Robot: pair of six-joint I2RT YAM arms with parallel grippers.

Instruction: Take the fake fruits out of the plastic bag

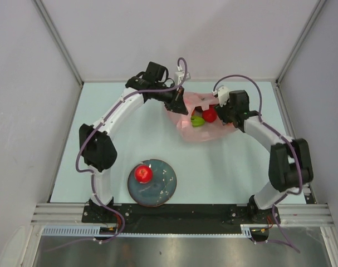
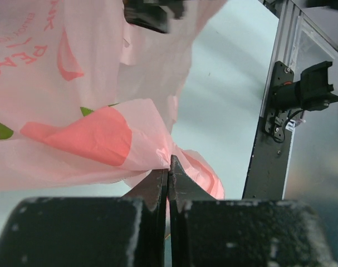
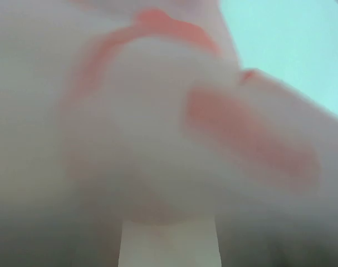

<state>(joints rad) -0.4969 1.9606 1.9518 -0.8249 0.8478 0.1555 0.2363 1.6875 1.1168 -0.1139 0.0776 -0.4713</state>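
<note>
My right gripper will go back and left in the top view, over the plate's bare part beside the red fruit, and release where there is room.
The pink plastic bag lies at the back of the table, its mouth held up. My left gripper is shut on the bag's left edge. In the left wrist view its jaws pinch a fold of the printed film. A red fake fruit and a green one show inside the bag. My right gripper reaches into the bag right beside the red fruit. The right wrist view shows only blurred pink film, so its jaws are hidden. Another red fruit sits on the dark plate.
The dark round plate rests near the front edge between the two arm bases. Grey walls close in the table on the left, right and back. The table's black front beam with the right arm's base shows to the right in the left wrist view.
</note>
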